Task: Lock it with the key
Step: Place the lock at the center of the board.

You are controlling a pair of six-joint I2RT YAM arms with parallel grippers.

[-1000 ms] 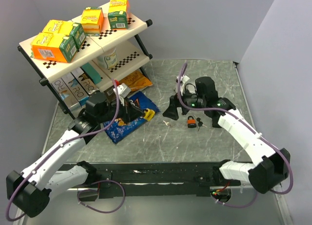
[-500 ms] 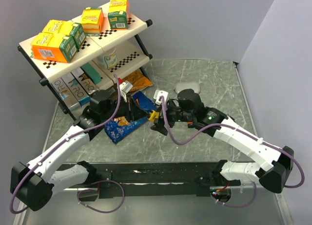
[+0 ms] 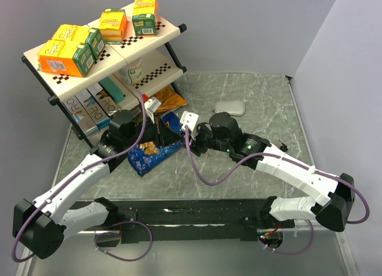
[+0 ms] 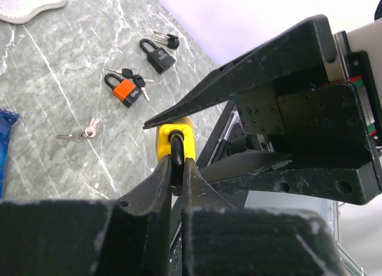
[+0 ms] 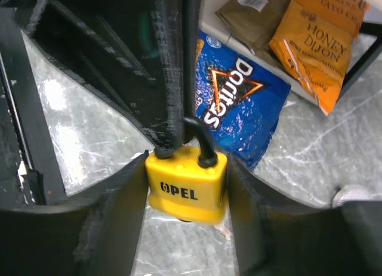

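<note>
My right gripper brings the yellow padlock down to the marble (image 3: 192,159) between the blue Doritos bag and silver keys next and releases it, since that marble below the gripper is bare.
A yellow padlock (image 5: 187,183) marked OPEL hangs above the table between both grippers. My left gripper (image 4: 175,162) is shut on its black shackle (image 4: 176,150). My right gripper (image 5: 187,168) has its fingers (image 5: 128,192) pressed on both sides of the yellow body. In the top view the grippers meet at the table's middle left (image 3: 182,135), and the padlock is hidden there. A dark key bunch (image 4: 135,79) lies beside an orange padlock (image 4: 126,91). Another dark key bunch (image 4: 167,40) lies beside a black padlock (image 4: 158,55). Neither gripper is near the keys.
A blue Doritos bag (image 5: 239,103) and an orange Honey Dijon bag (image 5: 316,43) lie under the grippers by a three-tier rack (image 3: 101,43) of boxes. Small silver keys (image 4: 80,132) lie loose on the marble. A white pad (image 3: 230,107) lies at the back.
My right arm has swung left, away from the orange padlock, over to my left gripper, and its fingers now clamp the yellow padlock's body. The left gripper has shifted slightly right with the padlock.
</note>
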